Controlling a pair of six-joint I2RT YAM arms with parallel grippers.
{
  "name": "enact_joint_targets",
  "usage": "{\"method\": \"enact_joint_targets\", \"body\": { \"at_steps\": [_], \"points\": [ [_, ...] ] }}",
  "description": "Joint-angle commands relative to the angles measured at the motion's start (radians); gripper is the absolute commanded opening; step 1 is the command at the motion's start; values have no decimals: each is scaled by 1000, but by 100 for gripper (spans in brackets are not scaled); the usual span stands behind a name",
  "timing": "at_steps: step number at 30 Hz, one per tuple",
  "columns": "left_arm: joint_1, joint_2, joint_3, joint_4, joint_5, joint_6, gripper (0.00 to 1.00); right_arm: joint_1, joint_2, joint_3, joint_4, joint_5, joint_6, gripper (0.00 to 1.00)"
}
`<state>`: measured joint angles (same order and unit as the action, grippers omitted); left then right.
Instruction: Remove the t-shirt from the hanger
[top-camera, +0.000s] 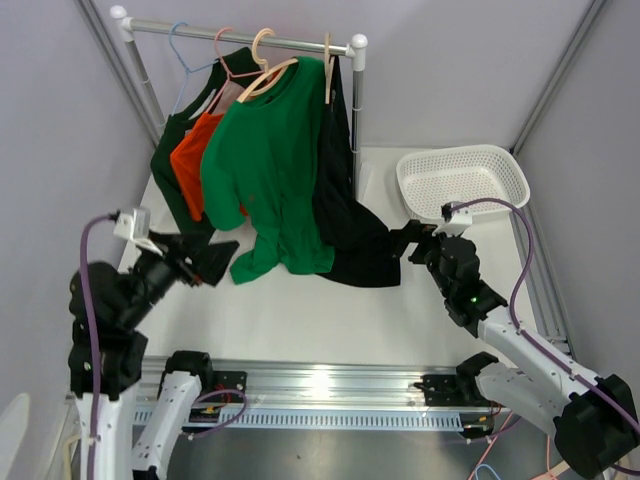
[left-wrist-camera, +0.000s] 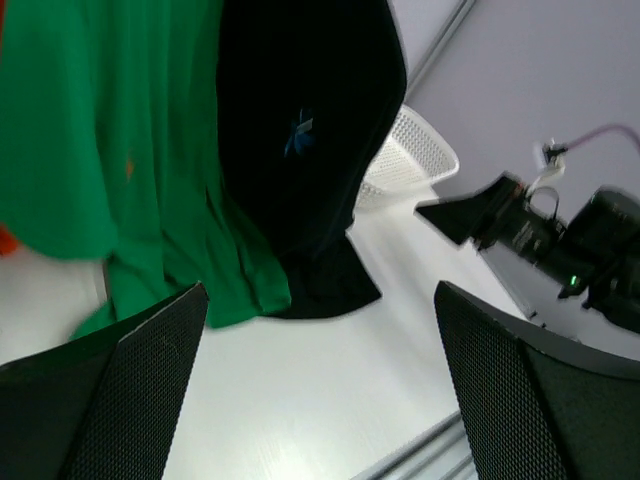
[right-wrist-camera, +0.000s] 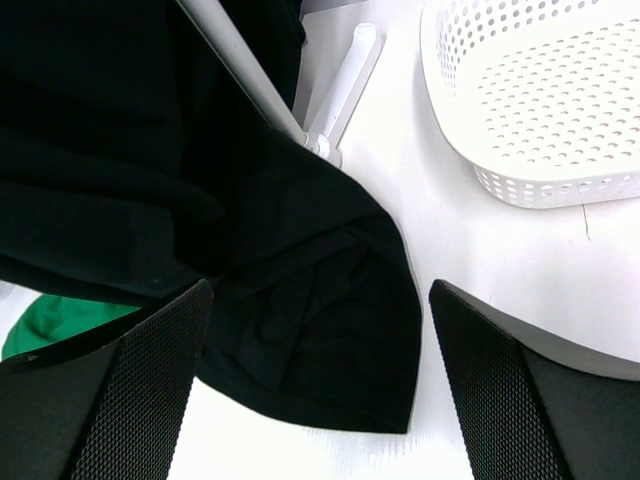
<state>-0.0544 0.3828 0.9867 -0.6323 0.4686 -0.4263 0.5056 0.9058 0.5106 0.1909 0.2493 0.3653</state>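
I will raise my left gripper outward next, onto the black t-shirt's hanger hook (top-camera: 327, 48), because the hook is above the gripper and to its right in the top view.
Several t-shirts hang on hangers from a rail (top-camera: 240, 38). The bright green t-shirt (top-camera: 270, 160) is on a wooden hanger (top-camera: 266, 62). A black t-shirt (top-camera: 345, 225) hangs to its right, and its hem lies on the table. An orange shirt (top-camera: 190, 160) and a dark green one (top-camera: 180, 125) hang to the left. My left gripper (top-camera: 215, 262) is open beside the green hem, with nothing between its fingers (left-wrist-camera: 110, 390). My right gripper (top-camera: 412, 240) is open just right of the black hem (right-wrist-camera: 330, 340), not touching it.
A white perforated basket (top-camera: 462, 180) stands at the back right, close behind my right gripper. The rack's right post (top-camera: 357, 110) and its foot (right-wrist-camera: 345, 80) stand between the shirts and the basket. Grey walls close in on both sides.
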Motion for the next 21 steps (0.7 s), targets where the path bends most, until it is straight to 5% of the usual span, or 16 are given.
{"method": "enact_joint_targets", "body": {
  "at_steps": [1,10,17,21],
  "points": [
    [-4,192,159,143,25,3,100,7,-15,0,13,28,6,94],
    [-162,625,651,77,-246,93,96,7,13,0,22,7,14,95],
    [-317,918,862,109,-407,174,98,7,4,0,19,18,8,95],
    [-367,1065,895,267,-464,253,98,7,8,2,19,15,7,95]
  ]
}}
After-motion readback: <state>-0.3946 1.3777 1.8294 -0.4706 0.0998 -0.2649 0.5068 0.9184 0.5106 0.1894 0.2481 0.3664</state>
